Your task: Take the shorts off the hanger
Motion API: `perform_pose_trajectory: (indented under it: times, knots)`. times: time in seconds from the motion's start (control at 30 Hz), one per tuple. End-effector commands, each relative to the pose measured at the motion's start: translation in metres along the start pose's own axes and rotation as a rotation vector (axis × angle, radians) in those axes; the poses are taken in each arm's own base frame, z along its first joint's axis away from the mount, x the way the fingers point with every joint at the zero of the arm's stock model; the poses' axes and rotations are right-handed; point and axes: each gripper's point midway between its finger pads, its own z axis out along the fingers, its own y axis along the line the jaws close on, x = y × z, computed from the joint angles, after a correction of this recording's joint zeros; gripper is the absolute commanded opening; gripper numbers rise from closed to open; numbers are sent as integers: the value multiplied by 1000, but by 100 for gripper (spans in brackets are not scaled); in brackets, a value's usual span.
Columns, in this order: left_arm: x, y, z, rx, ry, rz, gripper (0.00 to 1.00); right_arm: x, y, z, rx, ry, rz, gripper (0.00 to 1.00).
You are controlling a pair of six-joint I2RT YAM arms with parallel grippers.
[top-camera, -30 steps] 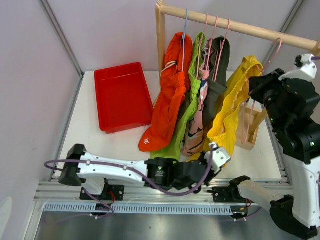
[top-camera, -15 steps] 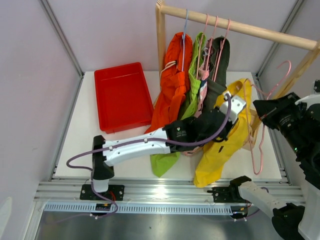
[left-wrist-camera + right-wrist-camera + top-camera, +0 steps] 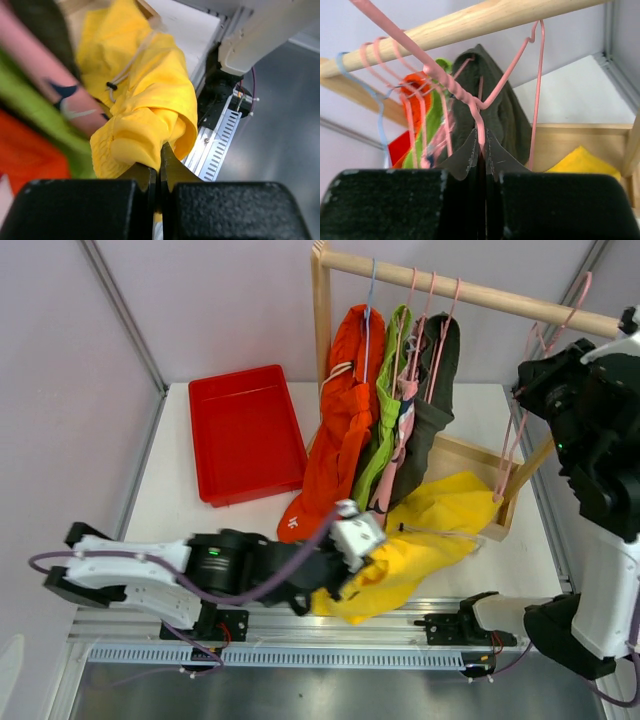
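The hook of the bare pink hanger is raised over the wooden bar [image 3: 480, 295]. My right gripper needs to go down, shift slightly toward the end of the bar, and open.
The yellow shorts [image 3: 420, 540] lie off their hanger, spread from the wooden tray to the table's front edge. My left gripper [image 3: 345, 565] is shut on their near end, and the pinched yellow fabric [image 3: 145, 135] shows in the left wrist view. My right gripper [image 3: 530, 390] is shut on the bare pink hanger [image 3: 520, 430], held up by the right end of the wooden rail [image 3: 480, 295]; its wire [image 3: 477, 120] sits between the fingers. The orange shorts [image 3: 335, 440], lime green shorts [image 3: 385, 430], pink patterned shorts [image 3: 400, 455] and dark olive-grey shorts [image 3: 430, 410] hang on the rail.
A red bin [image 3: 245, 430] stands at the back left of the table. A shallow wooden tray [image 3: 480, 465] lies under the rail's right half. The rail's wooden post [image 3: 321, 330] rises at centre. A metal rail [image 3: 300, 645] runs along the near edge.
My left gripper pulled the yellow shorts off the hanger and drew them down toward the near edge. My right gripper lifted the bare pink hanger up toward the rail.
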Motion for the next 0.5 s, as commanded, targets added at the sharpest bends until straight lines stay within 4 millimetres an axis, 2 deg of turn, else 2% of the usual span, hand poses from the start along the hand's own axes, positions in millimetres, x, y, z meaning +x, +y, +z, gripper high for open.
perform_pose_trajectory:
  times: [0.0, 0.03, 0.07, 0.1, 0.13, 0.2, 0.27, 0.37, 0.4, 0.47]
  knots:
    - [-16, 62, -64, -188, -58, -86, 0, -15, -14, 28, 82, -107, -30, 0]
    - [-25, 74, -81, -210, -85, -103, 0, -11, -16, 34, 79, -96, -32, 0]
    - [-24, 83, -89, -243, -87, -107, 0, -2, -24, 45, 97, -75, -34, 0]
    - [-25, 97, -97, -303, -97, -102, 0, -11, -42, 53, 143, -105, -18, 0]
    - [-27, 107, -109, -327, -94, -94, 0, -4, -43, 61, 113, -70, -11, 0]
    - [-28, 121, -119, -387, -94, -75, 0, 3, -63, 77, 142, -47, 20, 0]
    - [-38, 133, -134, -421, -106, -70, 0, 8, -80, 90, 181, -29, 17, 0]
    - [-53, 153, -153, -495, -146, -59, 0, 14, -88, 97, 182, -15, 41, 0]
    - [-62, 161, -162, -517, -176, -78, 0, 21, -90, 102, 177, -3, 56, 0]
    - [-71, 178, -173, -577, -194, -74, 0, 27, -90, 99, 159, 5, 64, 0]
